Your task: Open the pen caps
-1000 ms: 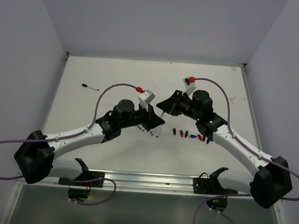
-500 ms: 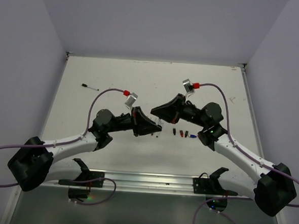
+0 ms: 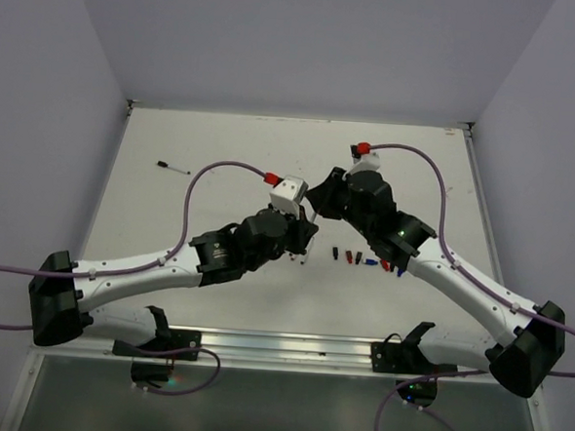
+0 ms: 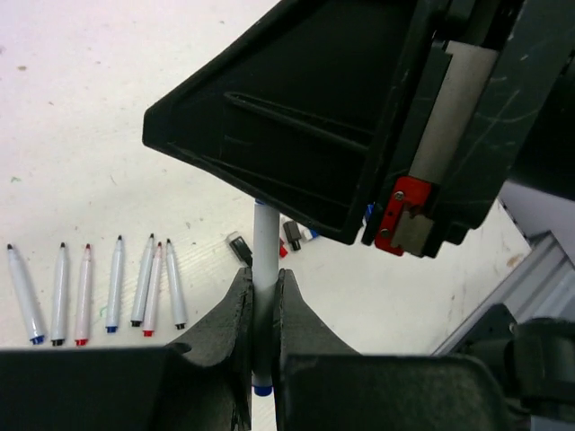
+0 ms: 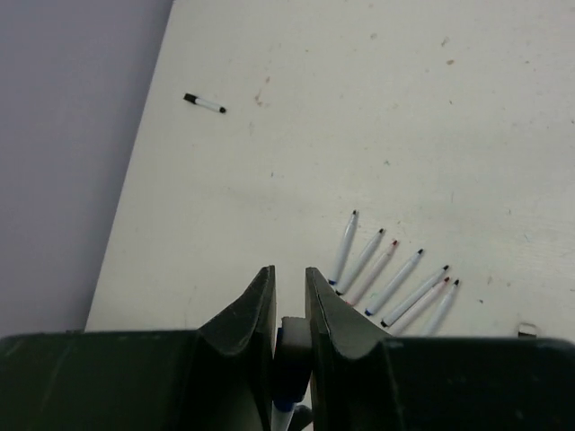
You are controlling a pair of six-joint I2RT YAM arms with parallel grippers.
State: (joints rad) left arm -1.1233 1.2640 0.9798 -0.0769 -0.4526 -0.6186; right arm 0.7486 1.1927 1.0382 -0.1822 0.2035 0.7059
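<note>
The spot beside the end blue cap is below my right gripper, to its right in the top view. My right gripper should next move off the body of the pen and down to that spot.
My left gripper (image 4: 262, 301) is shut on a white pen (image 4: 265, 242) with a blue end and holds it above the table. The pen's far end runs up into my right gripper (image 4: 269, 193). In the right wrist view my right gripper (image 5: 289, 292) is shut on the pen's dark blue cap (image 5: 293, 346), with the white barrel showing just below it. In the top view the two grippers, left (image 3: 304, 226) and right (image 3: 319, 206), meet tip to tip at mid-table. Several uncapped pens (image 4: 108, 287) lie in a row. Loose caps (image 3: 359, 258) lie right of them.
A lone pen with a black cap (image 3: 173, 167) lies far left on the table; it also shows in the right wrist view (image 5: 205, 104). Purple cables with red connectors (image 3: 268, 177) arch over both wrists. A metal rail (image 3: 279, 347) runs along the near edge.
Both wrists have lifted and turned, and the left gripper has stayed in nearly the same place. The two grippers stand tip to tip again with the pen between them.
</note>
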